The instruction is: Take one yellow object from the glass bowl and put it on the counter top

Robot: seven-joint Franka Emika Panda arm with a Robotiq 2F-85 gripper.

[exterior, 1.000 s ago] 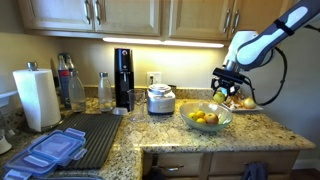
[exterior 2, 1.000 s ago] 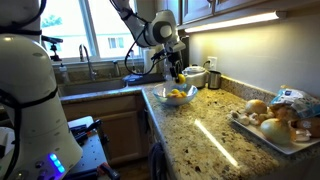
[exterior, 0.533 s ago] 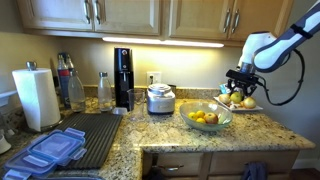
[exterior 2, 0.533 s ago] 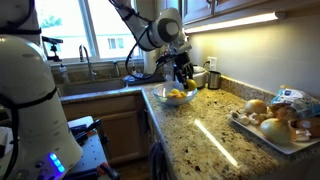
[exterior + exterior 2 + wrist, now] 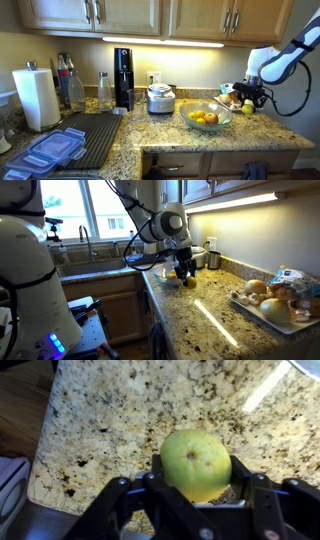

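The robot's gripper will go down to the counter top and open there.
My gripper [image 5: 196, 478] is shut on a yellow lemon-like fruit [image 5: 196, 462] and holds it over the speckled granite counter top [image 5: 120, 420]. In both exterior views the gripper [image 5: 248, 100] [image 5: 187, 275] hangs low beside the glass bowl [image 5: 209, 117] [image 5: 170, 277], which holds more yellow fruit and a reddish one. The held fruit shows as a small yellow spot [image 5: 248, 104] [image 5: 187, 279] just above the counter top [image 5: 190, 135] [image 5: 205, 315].
A white plate of food [image 5: 272, 302] [image 5: 232, 99] stands on the counter. A steel cooker pot [image 5: 160, 99], black drink maker [image 5: 123, 78], glass jars [image 5: 105, 92], paper towel roll [image 5: 36, 98], black drying mat [image 5: 90, 135] with blue lids [image 5: 50, 152] lie further along. A sink with faucet [image 5: 85, 242] is by the window.
The gripper has carried the yellow fruit away from above the bowl, sideways and down toward the counter top beside the bowl.
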